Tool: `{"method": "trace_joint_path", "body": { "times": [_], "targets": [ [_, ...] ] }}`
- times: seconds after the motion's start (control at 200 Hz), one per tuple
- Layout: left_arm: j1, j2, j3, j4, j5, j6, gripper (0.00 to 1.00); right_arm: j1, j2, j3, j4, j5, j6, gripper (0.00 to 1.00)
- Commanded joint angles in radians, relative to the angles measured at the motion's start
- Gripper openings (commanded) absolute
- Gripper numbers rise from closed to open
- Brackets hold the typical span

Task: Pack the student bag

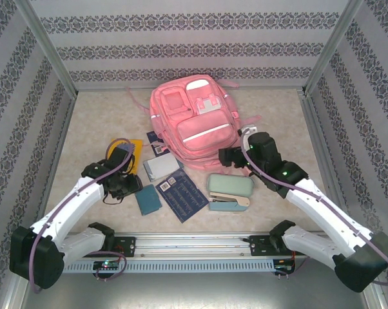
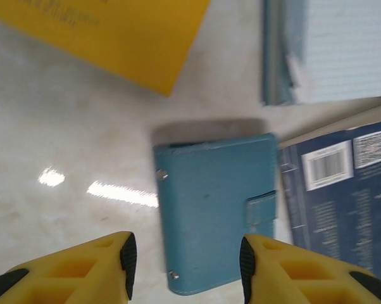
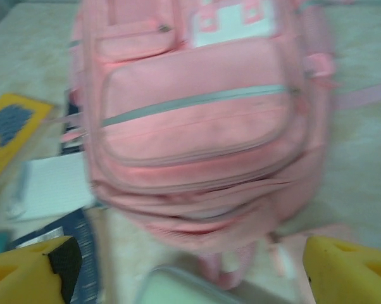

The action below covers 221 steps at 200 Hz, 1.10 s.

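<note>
The teal snap wallet's studded edge should end up between my left gripper's fingers, which will lower around it and close.
The student bag (image 1: 189, 119), a big pink backpack, lies flat at the back middle of the table with its front pockets facing up. In the right wrist view the bag (image 3: 197, 126) has a zip gaping along its near edge. My right gripper (image 1: 225, 156) hovers at the bag's near right corner. Its yellow fingers (image 3: 26, 269) stand wide open with nothing between them. My left gripper (image 2: 185, 266) is open above a teal snap wallet (image 2: 216, 209) on the table, one pad on each side of the wallet's near end, not touching it. In the top view the left gripper (image 1: 135, 188) is just left of the wallet (image 1: 147, 200).
A yellow book (image 1: 131, 147), a lined notepad (image 1: 162, 168) and a dark blue booklet (image 1: 181, 194) lie left of centre, near the wallet. A mint green case (image 1: 231, 185) sits on the table in front of the bag, just behind a stapler. Patterned walls enclose three sides.
</note>
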Motion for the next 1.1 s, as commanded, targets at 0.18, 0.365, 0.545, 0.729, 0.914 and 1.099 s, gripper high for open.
{"method": "trace_joint_path", "body": {
  "times": [0.18,0.365,0.545,0.729,0.914,1.099],
  "targets": [
    [-0.012,0.012,-0.159,0.168,0.07,-0.101,0.48,0.199,0.173,0.004,0.032,-0.155,0.173,0.87],
    [-0.013,0.038,-0.204,0.325,0.133,-0.097,0.48,0.274,0.259,-0.017,0.088,-0.235,0.229,0.9],
    [-0.014,0.096,-0.249,0.366,0.102,-0.11,0.46,0.289,0.282,-0.035,0.094,-0.24,0.243,0.89],
    [-0.015,0.144,-0.301,0.411,0.07,-0.14,0.43,0.289,0.285,-0.021,0.096,-0.252,0.246,0.89],
    [-0.015,0.115,-0.283,0.407,0.054,-0.139,0.09,0.293,0.302,-0.012,0.092,-0.24,0.258,0.88],
    [-0.015,0.036,-0.228,0.327,0.029,-0.114,0.0,0.37,0.36,0.066,-0.02,-0.12,0.277,0.98]
  ]
}}
